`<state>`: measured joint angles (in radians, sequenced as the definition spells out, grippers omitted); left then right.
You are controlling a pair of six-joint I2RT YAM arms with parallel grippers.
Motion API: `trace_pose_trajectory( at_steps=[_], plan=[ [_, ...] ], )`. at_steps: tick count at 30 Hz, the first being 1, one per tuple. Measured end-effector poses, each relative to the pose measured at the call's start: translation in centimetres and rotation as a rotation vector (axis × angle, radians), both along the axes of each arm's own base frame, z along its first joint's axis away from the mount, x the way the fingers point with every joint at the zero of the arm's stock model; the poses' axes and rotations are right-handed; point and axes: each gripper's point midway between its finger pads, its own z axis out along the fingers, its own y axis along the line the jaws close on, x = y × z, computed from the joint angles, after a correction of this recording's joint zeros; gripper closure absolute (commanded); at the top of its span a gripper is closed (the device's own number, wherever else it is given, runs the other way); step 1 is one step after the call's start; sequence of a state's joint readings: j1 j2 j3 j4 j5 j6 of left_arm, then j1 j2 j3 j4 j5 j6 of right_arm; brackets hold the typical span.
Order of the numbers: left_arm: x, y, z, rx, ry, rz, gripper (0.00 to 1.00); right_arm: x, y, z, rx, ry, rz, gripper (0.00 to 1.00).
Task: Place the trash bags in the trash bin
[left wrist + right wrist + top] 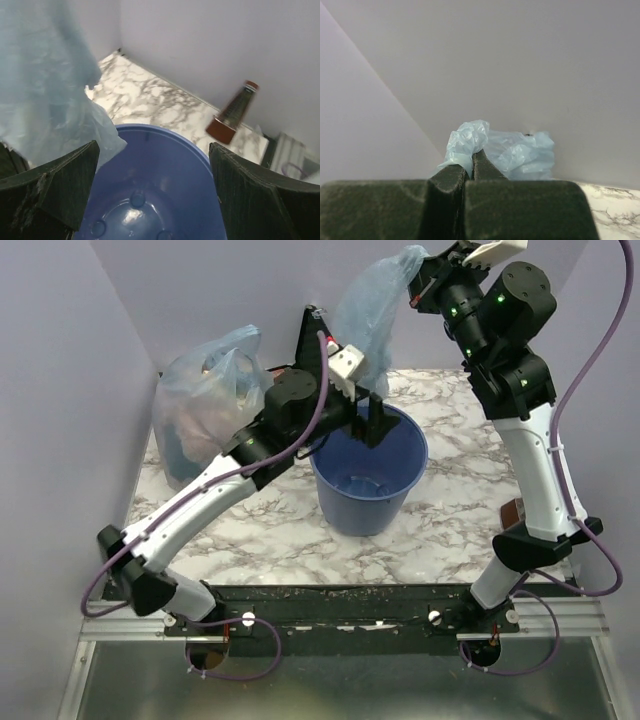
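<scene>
I will next reach outward with my left gripper, turning to the left in its wrist view, and close on the bag's lower end, which hangs there.
The light-blue trash bag hangs limp from my right gripper, which is shut on its top, high above the far rim of the blue trash bin. In the right wrist view the film bunches over the closed fingertips. My left gripper is open at the bin's far-left rim. In the left wrist view the bin's inside lies between the spread fingers and the bag hangs at the left, its lower edge over the rim.
A bulging clear bag of coloured items stands at the table's back left. An open black case with its lid up stands on the marble by the back wall. A brown block sits by the right arm's base.
</scene>
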<state>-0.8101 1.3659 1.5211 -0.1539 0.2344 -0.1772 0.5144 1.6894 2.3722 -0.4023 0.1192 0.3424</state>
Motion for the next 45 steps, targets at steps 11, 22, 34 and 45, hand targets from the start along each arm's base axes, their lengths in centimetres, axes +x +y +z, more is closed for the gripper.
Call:
trace_pose_trajectory(
  at_steps=[11, 22, 34, 45],
  plan=[
    [14.0, 0.1, -5.3, 0.021, 0.148, 0.590, 0.01, -1.0, 0.8, 1.4, 0.042, -0.035, -0.030, 0.99],
    [13.9, 5.0, -3.0, -0.038, 0.013, 0.682, 0.56, -1.2, 0.0, 2.9, 0.071, -0.075, -0.064, 0.99],
    [15.0, 14.7, -0.6, 0.014, -0.169, 0.572, 1.00, 0.8, -0.1, -3.6, -0.122, 0.014, -0.121, 0.99],
    [6.3, 17.0, 5.3, 0.102, -0.356, 0.259, 1.00, -9.0, -2.5, -8.4, -0.529, -0.048, 0.101, 0.99]
  ],
)
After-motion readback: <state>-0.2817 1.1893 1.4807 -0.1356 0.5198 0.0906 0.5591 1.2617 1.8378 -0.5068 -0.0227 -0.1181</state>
